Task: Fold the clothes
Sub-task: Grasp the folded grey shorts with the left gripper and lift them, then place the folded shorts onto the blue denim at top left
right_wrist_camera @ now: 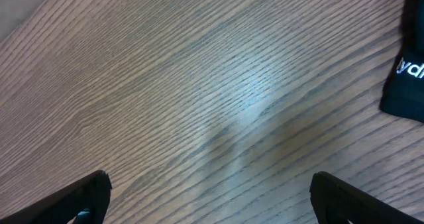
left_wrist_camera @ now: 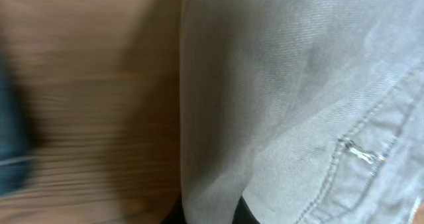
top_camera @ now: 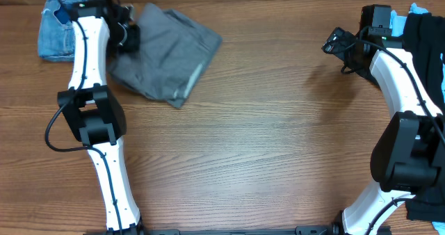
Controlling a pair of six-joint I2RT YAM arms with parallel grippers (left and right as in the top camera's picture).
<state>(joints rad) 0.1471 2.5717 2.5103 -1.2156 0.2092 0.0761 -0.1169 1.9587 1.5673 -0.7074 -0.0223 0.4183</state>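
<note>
My left gripper carries the grey shorts (top_camera: 170, 54) to the left in the overhead view next, over the blue denim shorts (top_camera: 55, 32), and releases them.
The grey shorts (top_camera: 170, 54) lie crumpled at the table's far left. My left gripper (top_camera: 129, 37) sits at their left edge. In the left wrist view the grey shorts (left_wrist_camera: 285, 98) fill the right side, with a pocket seam showing. A fold of that cloth runs down between the dark fingertips (left_wrist_camera: 242, 215), so the left gripper (left_wrist_camera: 211, 215) is shut on it. My right gripper (top_camera: 335, 44) hovers over bare wood at the far right. In the right wrist view this right gripper (right_wrist_camera: 212, 201) stands open, with nothing between its fingers (right_wrist_camera: 86, 197).
Small blue denim shorts (top_camera: 55, 32) lie in the far left corner, just left of the left arm. A black T-shirt (top_camera: 424, 47) and a light-blue garment (top_camera: 400, 17) are piled at the right edge. Black cloth with white lettering (right_wrist_camera: 407, 75) shows beside the right gripper.
</note>
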